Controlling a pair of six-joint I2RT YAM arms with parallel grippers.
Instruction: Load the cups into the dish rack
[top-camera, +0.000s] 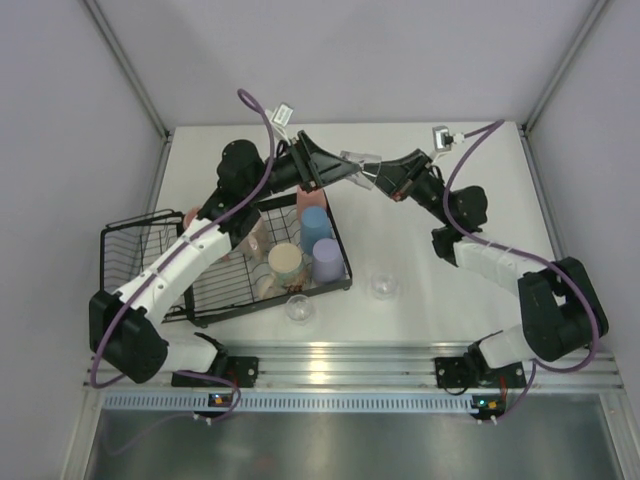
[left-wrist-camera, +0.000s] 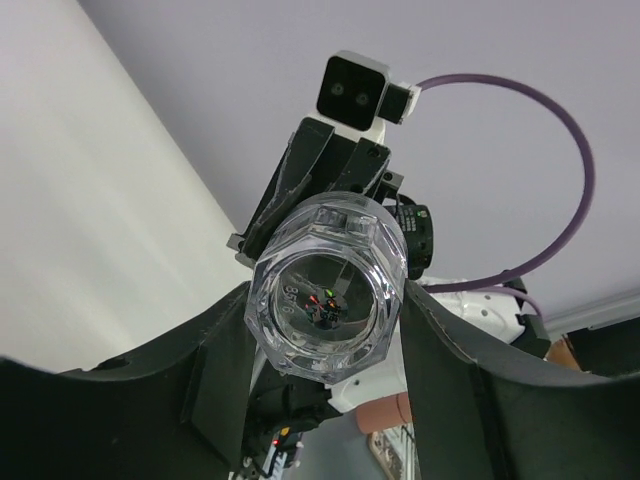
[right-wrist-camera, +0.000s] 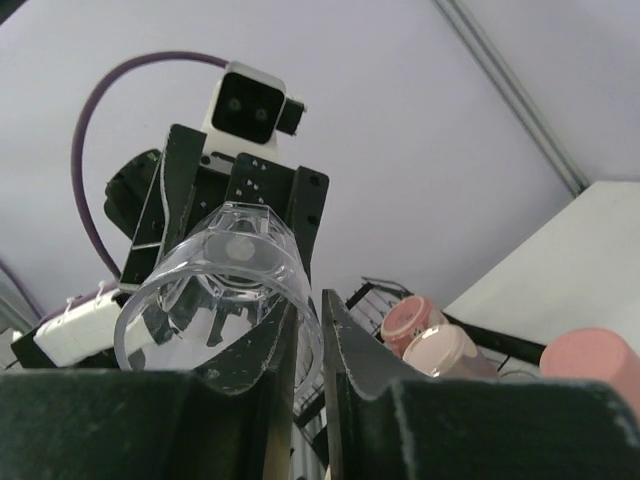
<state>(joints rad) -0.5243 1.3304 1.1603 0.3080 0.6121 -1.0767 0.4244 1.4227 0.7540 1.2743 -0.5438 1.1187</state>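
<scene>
My left gripper should next swing to the rack's empty end basket (top-camera: 150, 240), below it and to its left in the top view, tilt fingers down, lower and release.
A small clear glass (top-camera: 362, 163) hangs in the air above the back of the table, between both arms. My left gripper (top-camera: 352, 166) is shut around its body; in the left wrist view its faceted base (left-wrist-camera: 328, 290) sits between my black fingers (left-wrist-camera: 220, 370). My right gripper (top-camera: 380, 176) pinches the rim from the other side: the glass (right-wrist-camera: 215, 290) wall runs through the narrow gap of the right gripper (right-wrist-camera: 310, 325). The black wire dish rack (top-camera: 130, 228) sits at the left and holds blue (top-camera: 315, 222), lavender (top-camera: 326, 257), cream (top-camera: 285, 263) and pink (top-camera: 255, 240) cups.
Two more clear glasses (top-camera: 385, 286) (top-camera: 299, 308) stand on the table in front of the rack's right end. Pink cups (right-wrist-camera: 412, 320) and rack wires (right-wrist-camera: 385, 290) show below in the right wrist view. Walls close off the back and sides.
</scene>
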